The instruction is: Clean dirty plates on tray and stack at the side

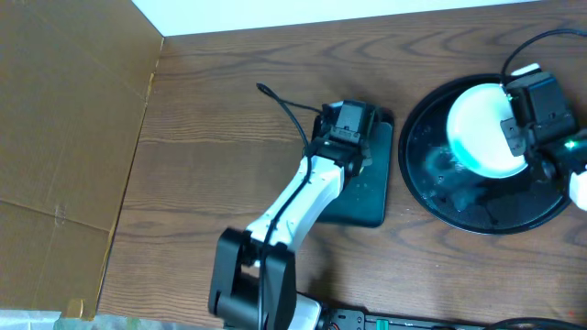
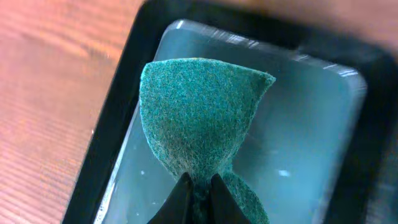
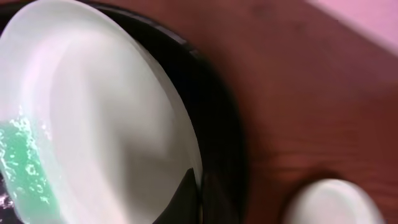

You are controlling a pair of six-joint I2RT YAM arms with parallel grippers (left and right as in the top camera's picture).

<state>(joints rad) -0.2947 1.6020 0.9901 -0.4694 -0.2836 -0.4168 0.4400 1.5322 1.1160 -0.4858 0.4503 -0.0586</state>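
The left gripper will next move down toward the bottom of the small rectangular tray (image 1: 363,183) (image 2: 267,134) to let go of the teal scouring pad, because the pad already hangs inside the rim of that tray.
The round black tray (image 1: 431,174) sits at the right, wet with teal smears. My right gripper (image 1: 515,128) is shut on the rim of a white plate (image 1: 477,128) and holds it tilted over the tray. In the right wrist view the plate (image 3: 99,124) shows a teal stain at its lower left, and my fingers (image 3: 198,196) pinch its edge. A small white round thing (image 1: 578,188) lies beside the tray; it shows in the right wrist view (image 3: 329,202). My left gripper (image 2: 199,186) is shut on a teal scouring pad (image 2: 199,112) over the small rectangular tray.
The small rectangular dark tray (image 1: 371,197) holds pale water (image 2: 298,143) and lies left of the round tray. A cardboard wall (image 1: 64,137) stands at the left. A black cable (image 1: 284,105) runs over the wood table behind the left arm.
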